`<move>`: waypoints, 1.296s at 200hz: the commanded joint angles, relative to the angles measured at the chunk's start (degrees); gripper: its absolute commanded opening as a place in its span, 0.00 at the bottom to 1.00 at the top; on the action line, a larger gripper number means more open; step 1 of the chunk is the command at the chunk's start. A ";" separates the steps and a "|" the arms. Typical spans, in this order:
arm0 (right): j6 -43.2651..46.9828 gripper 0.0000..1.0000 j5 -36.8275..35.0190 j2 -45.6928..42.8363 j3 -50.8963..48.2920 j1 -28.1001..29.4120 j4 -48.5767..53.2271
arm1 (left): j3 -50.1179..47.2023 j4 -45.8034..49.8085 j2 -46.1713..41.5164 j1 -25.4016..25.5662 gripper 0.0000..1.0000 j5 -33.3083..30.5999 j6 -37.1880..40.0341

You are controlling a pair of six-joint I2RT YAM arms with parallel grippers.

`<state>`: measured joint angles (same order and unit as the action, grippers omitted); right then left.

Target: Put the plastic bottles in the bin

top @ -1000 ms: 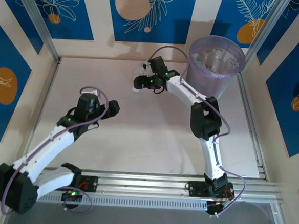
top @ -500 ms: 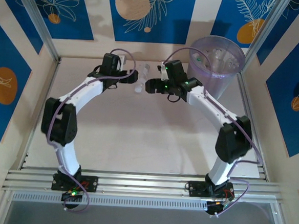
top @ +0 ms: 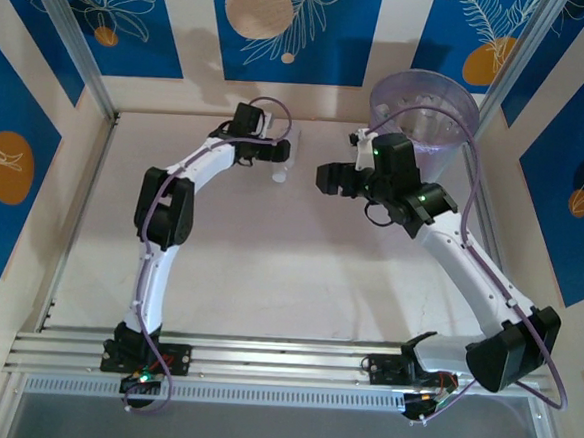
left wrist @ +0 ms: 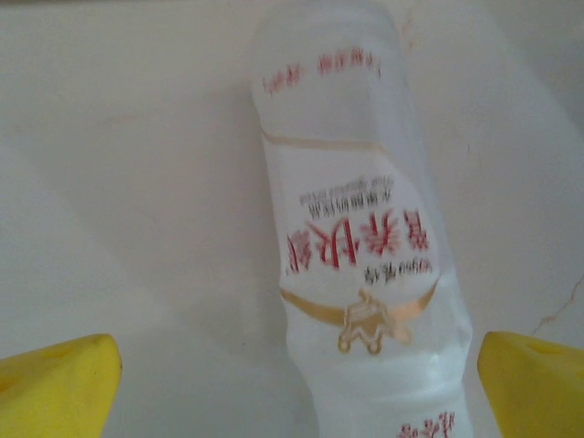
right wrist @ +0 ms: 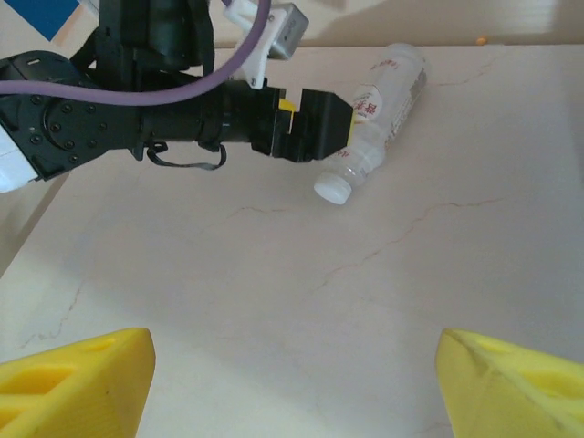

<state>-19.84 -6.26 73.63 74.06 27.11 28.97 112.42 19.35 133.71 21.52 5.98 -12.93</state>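
My left gripper lowers slightly back onto the bottle's slimmer part toward its cap (top: 282, 165) (left wrist: 391, 400) next and closes, since the open fingers are still above the bottle's body.
A clear plastic bottle (left wrist: 351, 246) with a whitish label and red writing lies on its side on the pale table, far middle (top: 281, 174). Its white cap (right wrist: 331, 189) points toward the near edge. My left gripper (left wrist: 297, 392) is open, with one yellow finger (left wrist: 59, 383) on each side of the bottle's body, which sits closer to the right finger. From above, that gripper (top: 282, 154) is at the bottle. My right gripper (right wrist: 292, 383) is open and empty over bare table, right of the bottle (top: 327, 176). The pale-purple bin (top: 458, 140) stands at the far right.
The right arm's wrist overlaps the bin's near-left rim (top: 392, 151). Aluminium rails run along the near edge (top: 282, 359) and the right side (top: 491, 243). A back wall (top: 281, 93) rises just behind the bottle.
My left arm swung from the near left to the far middle, and its open jaws now straddle the bottle. My right gripper drew back rightward from the bottle toward the bin.
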 commanded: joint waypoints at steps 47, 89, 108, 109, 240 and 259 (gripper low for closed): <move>-0.35 0.80 0.29 -0.92 -2.67 -1.87 0.65 | 2.97 5.00 3.94 3.09 1.00 -0.70 0.12; -0.27 0.80 0.28 -2.32 -4.07 -2.06 0.45 | 4.68 5.59 6.39 3.09 0.95 -1.65 -1.12; -0.23 0.80 0.45 -2.91 -4.61 -2.40 0.56 | 4.48 5.07 6.30 3.15 0.85 -1.45 -1.22; -0.26 0.80 0.46 -2.89 -4.66 -2.41 0.60 | 4.52 5.03 6.30 3.16 0.85 -1.43 -1.22; -2.60 0.80 0.41 -4.48 -5.64 -2.77 1.39 | -26.39 -13.91 -17.51 3.18 0.49 1.49 -3.27; -4.21 0.80 2.78 -3.02 -4.70 -2.72 0.15 | -36.78 -20.57 -25.20 3.66 0.46 4.04 -5.27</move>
<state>-21.52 -6.11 70.19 69.21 24.62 30.68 84.38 8.64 117.97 24.88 6.24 -15.53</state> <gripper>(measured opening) 0.797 0.527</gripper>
